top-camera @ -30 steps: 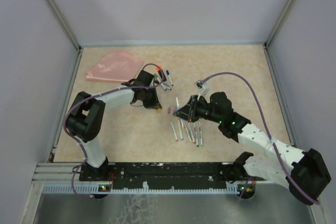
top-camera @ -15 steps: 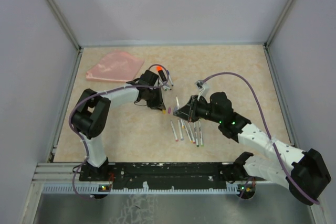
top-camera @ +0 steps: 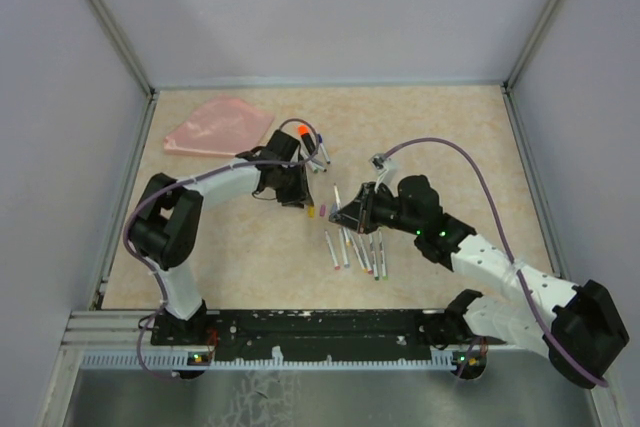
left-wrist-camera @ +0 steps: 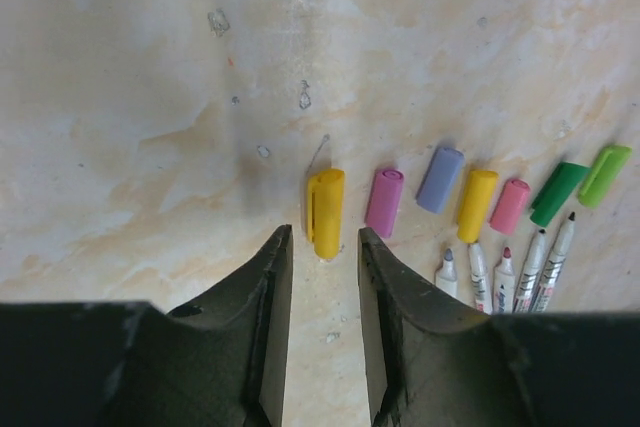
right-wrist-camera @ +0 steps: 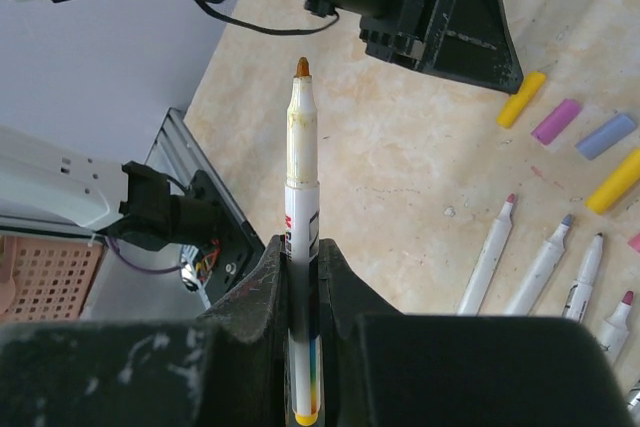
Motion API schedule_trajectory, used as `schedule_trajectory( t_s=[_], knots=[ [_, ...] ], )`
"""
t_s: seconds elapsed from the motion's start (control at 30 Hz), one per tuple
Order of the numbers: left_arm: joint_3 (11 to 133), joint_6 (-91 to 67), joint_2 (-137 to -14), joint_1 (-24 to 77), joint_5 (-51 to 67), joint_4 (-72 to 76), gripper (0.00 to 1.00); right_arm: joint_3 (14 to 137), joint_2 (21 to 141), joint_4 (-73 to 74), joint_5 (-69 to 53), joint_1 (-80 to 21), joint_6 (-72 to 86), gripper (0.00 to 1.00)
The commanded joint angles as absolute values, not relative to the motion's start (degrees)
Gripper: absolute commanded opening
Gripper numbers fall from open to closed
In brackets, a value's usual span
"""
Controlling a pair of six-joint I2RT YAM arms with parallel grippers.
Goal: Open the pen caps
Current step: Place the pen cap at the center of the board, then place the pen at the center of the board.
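I will lower my right gripper and move it to the left in the top view, onto the bare tabletop (top-camera: 314, 246) (right-wrist-camera: 436, 238) beside the pink-tipped pen, because uncapped pens line up there.
My left gripper (top-camera: 298, 197) is open and empty, low over the table. In the left wrist view (left-wrist-camera: 322, 242) a yellow cap (left-wrist-camera: 326, 212) lies just beyond its fingertips. It starts a row of loose caps: pink (left-wrist-camera: 384, 202), lavender (left-wrist-camera: 440, 179), yellow (left-wrist-camera: 477, 204), pink (left-wrist-camera: 510, 205) and two green (left-wrist-camera: 558, 193). My right gripper (top-camera: 345, 209) is shut on an uncapped white pen (right-wrist-camera: 302, 167) with a yellow-orange tip, held above the table. The yellow cap (top-camera: 310, 212) and a pink cap (top-camera: 322, 210) show between the grippers.
Several uncapped pens (top-camera: 355, 249) lie side by side under my right gripper. A bunch of capped pens (top-camera: 316, 153) lies behind my left gripper. A pink flat pouch (top-camera: 220, 127) lies at the back left. Metal frame posts and grey walls edge the table.
My left gripper shifted slightly right toward the caps, then rose a little and opened. The yellow cap now lies on the table beside the pink one. My right arm has hardly moved.
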State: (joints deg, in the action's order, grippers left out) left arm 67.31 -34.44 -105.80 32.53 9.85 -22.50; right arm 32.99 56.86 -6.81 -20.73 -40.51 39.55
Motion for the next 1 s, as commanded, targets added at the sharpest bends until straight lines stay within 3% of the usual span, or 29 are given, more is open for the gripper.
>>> schedule_trajectory(
  t_s=[0.0,0.27,0.63,0.97],
  knots=[
    [69.4,-32.4,-98.9,32.8,8.0,-23.8,0.38,33.0,57.6,-9.8,-22.2,-41.2,39.6,0.0],
    [66.2,-27.9,-87.7,32.1,1.5,-24.7,0.44,33.3,60.9,-10.7,-23.1,-42.0,40.7,0.0],
    [56.1,-25.5,-68.3,31.4,-15.3,-26.9,0.72,39.8,72.2,-5.2,-17.5,-48.4,39.7,0.0],
    [50.0,-25.6,-59.1,31.3,-16.4,-28.2,0.73,51.2,85.7,7.4,-6.0,-53.3,41.1,0.0]
  ],
)
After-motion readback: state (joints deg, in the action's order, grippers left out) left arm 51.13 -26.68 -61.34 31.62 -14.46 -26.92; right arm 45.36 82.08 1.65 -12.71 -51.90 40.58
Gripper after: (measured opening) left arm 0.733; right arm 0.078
